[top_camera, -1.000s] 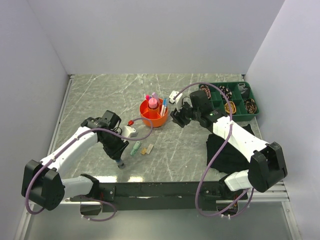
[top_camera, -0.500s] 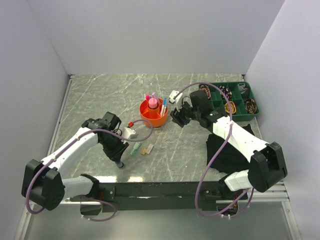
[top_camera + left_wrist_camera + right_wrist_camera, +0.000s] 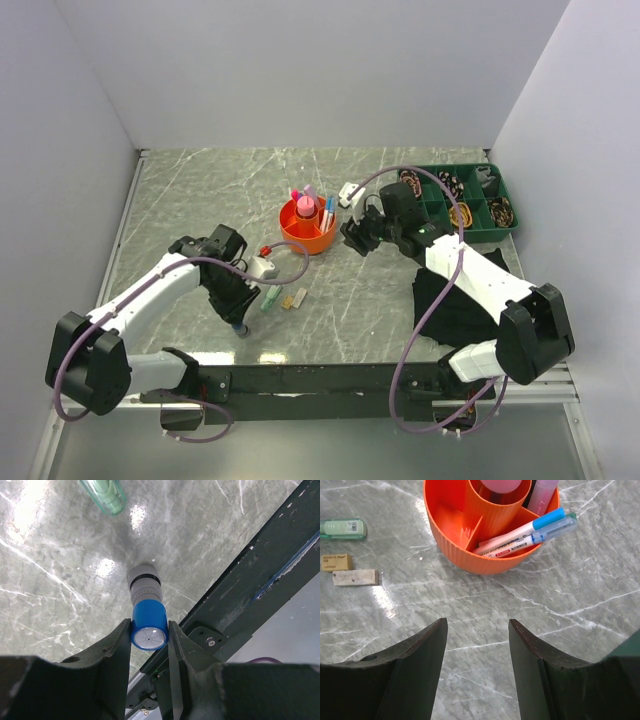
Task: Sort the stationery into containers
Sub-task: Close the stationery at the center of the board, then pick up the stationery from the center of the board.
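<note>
Next, my left gripper carries the blue cylinder up and outward over the orange pot's open side slot (image 3: pixel 289 216) and releases it there, since the pot already holds pens.
My left gripper (image 3: pixel 150 630) is shut on a small blue cylinder (image 3: pixel 148 626) with a grey lower end, held upright at the table near its front edge; it shows in the top view (image 3: pixel 240 328). A green bottle (image 3: pixel 271 297) and yellow erasers (image 3: pixel 294 298) lie just right of it. The orange pot (image 3: pixel 306 226) holds a pink tube (image 3: pixel 502 484), pens (image 3: pixel 530 530) and markers. My right gripper (image 3: pixel 477 630) is open and empty, just right of the pot over bare table.
A green divided tray (image 3: pixel 491 207) with coiled bands stands at the back right. A black cloth (image 3: pixel 455 300) lies under my right arm. A dark metal rail (image 3: pixel 260 575) runs along the table's front edge beside my left gripper.
My left arm has shifted slightly right with the cylinder in its jaws. The right arm has barely moved.
</note>
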